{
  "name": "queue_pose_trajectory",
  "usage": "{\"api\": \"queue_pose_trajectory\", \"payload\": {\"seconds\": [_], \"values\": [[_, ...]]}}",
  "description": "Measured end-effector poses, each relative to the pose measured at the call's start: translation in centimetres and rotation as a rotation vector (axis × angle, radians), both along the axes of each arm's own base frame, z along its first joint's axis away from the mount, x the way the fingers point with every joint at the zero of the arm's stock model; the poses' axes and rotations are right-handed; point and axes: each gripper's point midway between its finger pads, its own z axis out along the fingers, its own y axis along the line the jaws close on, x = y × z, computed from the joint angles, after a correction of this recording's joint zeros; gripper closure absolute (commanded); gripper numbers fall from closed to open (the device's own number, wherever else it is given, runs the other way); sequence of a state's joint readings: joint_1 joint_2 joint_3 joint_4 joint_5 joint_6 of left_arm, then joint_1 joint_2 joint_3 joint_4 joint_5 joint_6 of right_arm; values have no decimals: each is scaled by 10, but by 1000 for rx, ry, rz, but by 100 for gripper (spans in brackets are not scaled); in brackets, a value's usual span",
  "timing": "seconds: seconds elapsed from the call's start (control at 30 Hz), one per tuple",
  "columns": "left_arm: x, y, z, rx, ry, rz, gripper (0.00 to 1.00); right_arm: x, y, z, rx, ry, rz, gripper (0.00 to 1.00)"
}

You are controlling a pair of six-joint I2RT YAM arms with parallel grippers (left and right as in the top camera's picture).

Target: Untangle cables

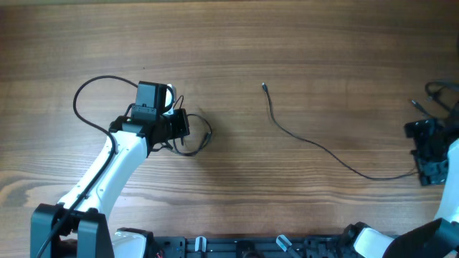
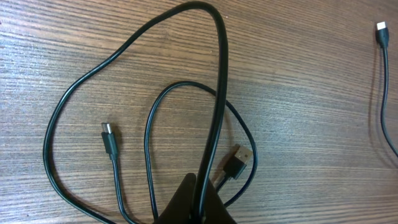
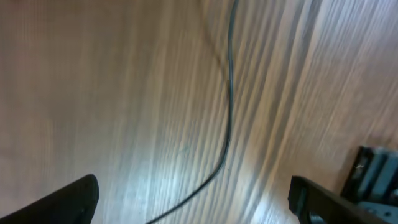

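The piece of loose cable lies on the tabletop below my wide-open fingers, so my right gripper will lower and ease back onto it next.
A coiled thin black cable (image 2: 74, 99) lies in loops on the wooden table, with a small plug (image 2: 108, 135) and a wider flat plug (image 2: 238, 162) inside the loops. My left gripper (image 2: 200, 202) is shut on one strand of this coil, which runs up from between the fingers. From overhead the left gripper (image 1: 184, 127) sits over the coil (image 1: 201, 140). A second loose cable (image 1: 315, 143) stretches from its plug end (image 1: 264, 87) to the right gripper (image 1: 424, 156). The right gripper (image 3: 196, 208) is open, with that strand (image 3: 228, 118) lying between its wide-apart fingers, untouched.
The left arm's own thicker cable (image 1: 80, 100) loops out over the table at the left. More black wiring (image 1: 439, 93) lies at the far right edge. The arm bases and mounts (image 1: 237, 247) line the front edge.
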State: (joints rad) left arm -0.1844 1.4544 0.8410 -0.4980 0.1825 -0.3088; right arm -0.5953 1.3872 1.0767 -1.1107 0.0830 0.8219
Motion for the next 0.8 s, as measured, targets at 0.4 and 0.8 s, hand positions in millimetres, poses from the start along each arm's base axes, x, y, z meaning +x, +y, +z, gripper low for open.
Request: {"api": "queue_pose_trajectory", "payload": {"seconds": [0.4,0.8], "values": [[4,-1,2,-5,-20,-1,96,-37,-51,-45,-91,-24,-254,0],[7,-2,4,-8,-33,-1,96,-36,-97,-36,-231,-104,-317,2]]}}
